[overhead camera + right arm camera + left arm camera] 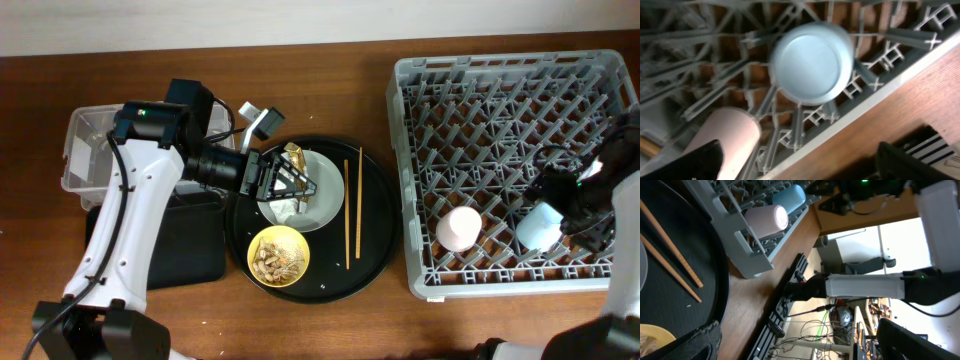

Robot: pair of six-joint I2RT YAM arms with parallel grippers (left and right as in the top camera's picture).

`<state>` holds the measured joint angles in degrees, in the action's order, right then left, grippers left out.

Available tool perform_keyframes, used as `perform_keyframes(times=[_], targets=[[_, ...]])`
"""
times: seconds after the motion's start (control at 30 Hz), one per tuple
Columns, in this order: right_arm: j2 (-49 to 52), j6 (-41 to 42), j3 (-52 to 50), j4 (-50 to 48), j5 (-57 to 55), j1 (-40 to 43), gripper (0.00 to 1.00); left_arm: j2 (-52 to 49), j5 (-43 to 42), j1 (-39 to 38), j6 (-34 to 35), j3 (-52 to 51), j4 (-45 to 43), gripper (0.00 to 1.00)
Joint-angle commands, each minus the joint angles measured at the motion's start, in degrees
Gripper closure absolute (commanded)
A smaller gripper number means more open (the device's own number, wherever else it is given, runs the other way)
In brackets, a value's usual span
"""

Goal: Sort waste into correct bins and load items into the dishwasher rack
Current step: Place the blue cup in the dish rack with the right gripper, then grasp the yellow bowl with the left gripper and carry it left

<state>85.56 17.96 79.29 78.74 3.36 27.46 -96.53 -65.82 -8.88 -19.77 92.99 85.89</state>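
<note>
Food scraps fill the middle, so I will next move my left gripper back and down, fingers turning downward, and close on the yellow bowl's rim facing the chopsticks.
The light-grey dishwasher rack (510,90) stands on the right, with the pink cup (460,228) and the blue cup (538,228) near its front edge. My right gripper (578,208) is open just right of and above the blue cup (811,62), with the pink cup (722,137) beside it. My left gripper (292,182) is open and empty over the pale plate (328,195), which carries a gold-brown wrapper (294,156) and a white tissue (285,208). The yellow bowl (278,255) holds tan food scraps. Two chopsticks (352,205) lie on the round tray.
The large round black tray (375,235) holds the plate, bowl and chopsticks. The clear tub (90,145) stands at far left, with the shallow black rectangular tray (190,245) in front of it. The left wrist view shows the chopsticks (670,250) and the rack (740,255).
</note>
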Motion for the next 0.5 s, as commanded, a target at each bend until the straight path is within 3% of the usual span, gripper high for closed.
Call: perform_keyframes(times=[0.0,0.03,0.13,0.17,0.2,0.23,0.33,0.47], targets=[[-6.54,-7.72,6.29,1.64,12.00,0.24,0.06,0.13,2.08,0.02,-0.44,0.26,-0.07,0.07],[-8.87,-11.54,7.65,1.64,19.10,0.24,0.07,0.13,3.54,-0.15,0.48,0.28,-0.17,0.11],[-17.25,-16.09,8.33,0.98,35.23,0.24,0.05,0.13,28.00,-4.15,13.40,0.17,-1.36,0.27],[-20.04,-16.06,8.31,1.27,34.99,0.26,0.05,0.13,46.31,-9.27,24.17,-0.48,-2.38,0.31],[-21.97,-16.04,8.28,1.66,35.01,0.26,0.05,0.13,58.16,-15.04,33.29,-2.34,-4.24,0.31],[-23.12,-16.04,8.28,1.95,35.01,0.26,0.04,0.13,63.17,-21.11,40.13,-6.36,-8.22,0.31],[-23.76,-16.02,8.28,2.47,35.04,0.26,0.05,0.11,64.37,-27.06,48.92,-15.76,-16.72,0.33],[-22.93,-16.02,8.26,3.13,35.04,0.26,0.05,0.11,64.17,-28.24,52.78,-27.65,-28.92,0.55]])
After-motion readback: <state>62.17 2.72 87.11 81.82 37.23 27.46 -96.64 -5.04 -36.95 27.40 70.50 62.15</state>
